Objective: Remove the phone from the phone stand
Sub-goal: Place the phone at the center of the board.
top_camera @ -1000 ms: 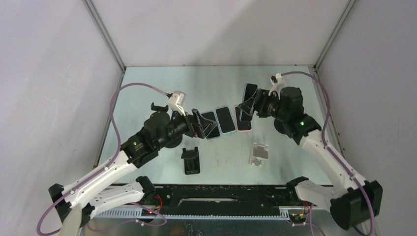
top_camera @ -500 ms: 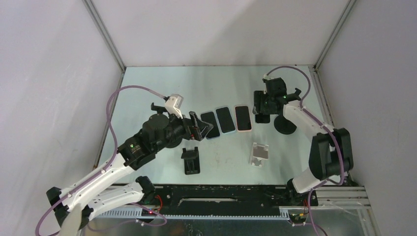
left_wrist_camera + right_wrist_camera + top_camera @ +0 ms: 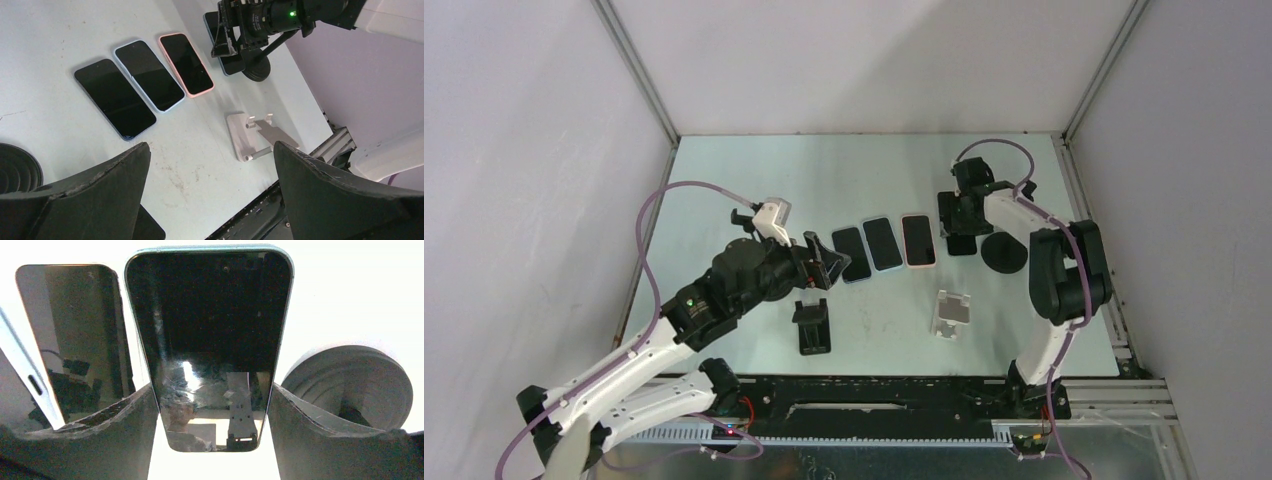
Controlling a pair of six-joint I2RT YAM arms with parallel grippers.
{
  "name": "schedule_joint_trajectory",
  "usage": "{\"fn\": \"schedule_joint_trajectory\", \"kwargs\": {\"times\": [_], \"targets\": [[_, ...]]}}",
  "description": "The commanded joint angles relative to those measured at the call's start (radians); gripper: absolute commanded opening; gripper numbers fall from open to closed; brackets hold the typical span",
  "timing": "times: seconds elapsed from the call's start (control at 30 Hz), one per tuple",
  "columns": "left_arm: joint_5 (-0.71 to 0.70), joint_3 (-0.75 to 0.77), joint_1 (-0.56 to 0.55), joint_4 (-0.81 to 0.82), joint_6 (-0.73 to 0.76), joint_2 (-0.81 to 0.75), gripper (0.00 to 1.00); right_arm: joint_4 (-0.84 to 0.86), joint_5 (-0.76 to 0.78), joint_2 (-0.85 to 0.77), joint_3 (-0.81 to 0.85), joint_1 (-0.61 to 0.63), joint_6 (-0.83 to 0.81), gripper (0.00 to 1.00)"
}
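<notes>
The dark phone is still above bare table beside the pink phone [image 3: 917, 240], so my right gripper should next move down, shift slightly toward the pink phone and open.
A dark phone [image 3: 954, 218] is gripped around its middle by my right gripper [image 3: 958, 208], low over the table's far right, beside a pink phone [image 3: 917, 240]. In the right wrist view the phone [image 3: 207, 320] lies between my right gripper's [image 3: 211, 390] fingers, which press on its two edges. The round black phone stand [image 3: 1005, 251] stands just right of it and holds nothing; it also shows in the right wrist view [image 3: 350, 385]. My left gripper [image 3: 821, 262] is open and empty above the table's middle [image 3: 210, 190].
A dark phone [image 3: 852, 253], a blue-edged phone [image 3: 884, 243] and the pink phone lie side by side. A black stand [image 3: 811, 326] and a silver stand [image 3: 951, 312] sit nearer the front. Another round black base [image 3: 17, 167] is under my left arm.
My right arm has swung down and away, carrying the dark phone from above the pink phone to low over the table beside it. My left gripper shifted slightly.
</notes>
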Motion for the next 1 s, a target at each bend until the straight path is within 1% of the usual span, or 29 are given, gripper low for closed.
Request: {"fn": "schedule_joint_trajectory", "kwargs": {"times": [0.0,0.03,0.1,0.17,0.23,0.27,0.33,0.5,0.53,0.67,0.77,0.97], "targets": [[-0.02,0.008,0.006,0.01,0.006,-0.012,1.0,0.03,0.017,0.047,0.059,-0.001,-0.011,0.19],[-0.021,0.008,0.006,0.009,0.004,-0.014,1.0,0.034,0.008,0.065,0.061,-0.003,-0.01,0.19],[-0.022,0.005,0.005,0.008,0.004,-0.018,1.0,0.049,-0.011,0.087,0.061,-0.004,-0.003,0.23],[-0.02,0.002,0.006,0.006,0.002,-0.021,1.0,0.053,-0.015,0.113,0.077,-0.002,-0.003,0.28],[-0.022,0.001,0.005,0.0,0.002,-0.022,1.0,0.026,0.005,0.134,0.099,0.004,-0.003,0.36],[-0.022,0.001,0.005,-0.001,0.003,-0.023,1.0,0.017,0.013,0.138,0.103,0.008,-0.005,0.45],[-0.028,0.001,0.006,-0.009,0.005,-0.024,1.0,0.007,0.02,0.142,0.108,0.011,-0.002,0.5],[-0.051,0.008,0.006,-0.034,0.009,-0.023,1.0,-0.02,0.026,0.139,0.115,0.013,0.001,0.59],[-0.054,0.01,0.006,-0.04,0.009,-0.024,1.0,-0.025,0.036,0.139,0.118,0.013,0.0,0.65],[-0.098,0.018,0.006,-0.056,0.005,-0.029,1.0,-0.047,0.063,0.138,0.12,0.011,0.004,0.77],[-0.149,0.028,0.006,-0.075,-0.003,-0.013,1.0,-0.059,0.078,0.131,0.119,0.013,0.012,0.82],[-0.226,0.104,0.006,-0.212,-0.025,0.088,1.0,-0.069,0.074,0.086,0.12,0.013,0.023,0.87]]}}
